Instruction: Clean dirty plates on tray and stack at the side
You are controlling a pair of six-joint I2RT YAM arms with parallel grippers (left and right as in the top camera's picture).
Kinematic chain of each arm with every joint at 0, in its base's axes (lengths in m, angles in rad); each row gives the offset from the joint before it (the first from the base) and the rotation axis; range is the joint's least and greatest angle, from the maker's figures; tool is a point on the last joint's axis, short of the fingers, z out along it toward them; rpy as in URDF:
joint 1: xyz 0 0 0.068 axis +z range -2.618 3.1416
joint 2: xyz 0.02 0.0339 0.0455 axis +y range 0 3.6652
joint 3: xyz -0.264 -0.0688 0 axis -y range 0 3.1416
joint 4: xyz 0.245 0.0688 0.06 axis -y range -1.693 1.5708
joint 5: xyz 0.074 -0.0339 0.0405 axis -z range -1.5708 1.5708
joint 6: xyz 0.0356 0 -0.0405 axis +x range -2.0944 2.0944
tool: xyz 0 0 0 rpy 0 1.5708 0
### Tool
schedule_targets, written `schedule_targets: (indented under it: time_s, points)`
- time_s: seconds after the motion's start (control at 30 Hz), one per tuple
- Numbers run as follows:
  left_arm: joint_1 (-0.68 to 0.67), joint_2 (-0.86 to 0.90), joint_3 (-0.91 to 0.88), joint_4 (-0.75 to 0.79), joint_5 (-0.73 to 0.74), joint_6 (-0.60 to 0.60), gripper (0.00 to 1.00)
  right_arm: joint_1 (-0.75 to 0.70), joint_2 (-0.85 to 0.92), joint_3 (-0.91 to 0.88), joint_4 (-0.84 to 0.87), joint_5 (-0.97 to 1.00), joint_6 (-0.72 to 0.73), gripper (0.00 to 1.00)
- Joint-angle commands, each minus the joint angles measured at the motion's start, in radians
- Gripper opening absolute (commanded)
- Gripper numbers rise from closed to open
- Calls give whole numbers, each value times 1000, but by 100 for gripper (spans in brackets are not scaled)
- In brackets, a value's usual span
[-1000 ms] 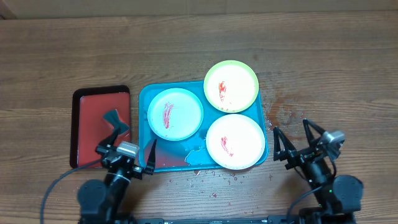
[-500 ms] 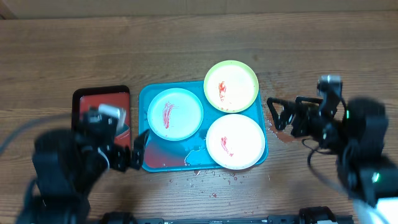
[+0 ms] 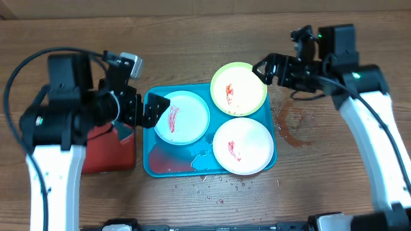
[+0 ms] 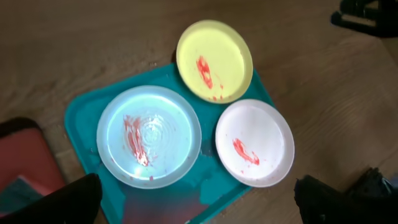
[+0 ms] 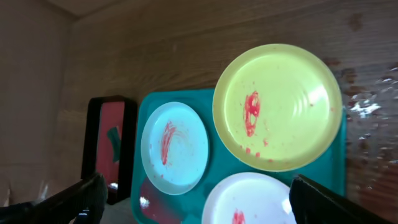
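Note:
The light blue plate's facing rim (image 5: 208, 148) is below, with finger room over bare tray, so my right gripper will next cross past the yellow-green plate (image 5: 278, 107) and go down there.
The teal tray (image 3: 154, 163) holds three sauce-smeared plates: light blue (image 3: 182, 117) at the left, yellow-green (image 3: 239, 88) overhanging the far right corner, and white (image 3: 243, 145) at the near right. My left gripper (image 3: 151, 110) is open and empty, above the tray's left edge beside the light blue plate. My right gripper (image 3: 268, 69) is open and empty, above the table just right of the yellow-green plate. The left wrist view shows the light blue plate (image 4: 149, 137) and its open fingers (image 4: 199, 208). The right wrist view shows the yellow-green plate (image 5: 278, 107) and its open fingers (image 5: 205, 211).
A dark red black-rimmed tray (image 3: 109, 154) lies left of the teal tray, with a small dark green item (image 5: 114, 134) on it. A reddish wet stain (image 3: 292, 122) marks the wood right of the tray. Red crumbs (image 3: 225, 183) lie in front of the tray.
Both arms have lifted from the table's front edge and swung away from it. The left gripper now hangs by the light blue plate, the right by the yellow-green plate. The plates have not moved.

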Motion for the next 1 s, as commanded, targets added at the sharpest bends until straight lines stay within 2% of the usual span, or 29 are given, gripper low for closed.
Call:
schedule_targets:
  time_s: [0.0,0.07,0.13,0.2,0.27,0.4,0.57,0.97]
  points:
    - [-9,63,19,-21,-16,-7,100,66,68,23,27,-14,10,91]
    - [-6,94,19,-29,-87,-49,90,130,119,23,36,83,56,88]
    - [5,117,19,-28,-213,-181,81,200,170,23,48,180,103,84]
    - [17,134,19,-31,-364,-317,80,271,229,23,69,246,140,76]
    - [27,145,19,-35,-481,-388,80,326,281,23,89,286,170,66]
    - [38,145,19,-34,-572,-408,81,406,364,23,106,391,266,52]
    - [48,149,18,-30,-657,-448,85,473,457,23,156,421,292,42]
    - [87,240,17,-27,-662,-456,86,499,555,19,214,517,343,21]
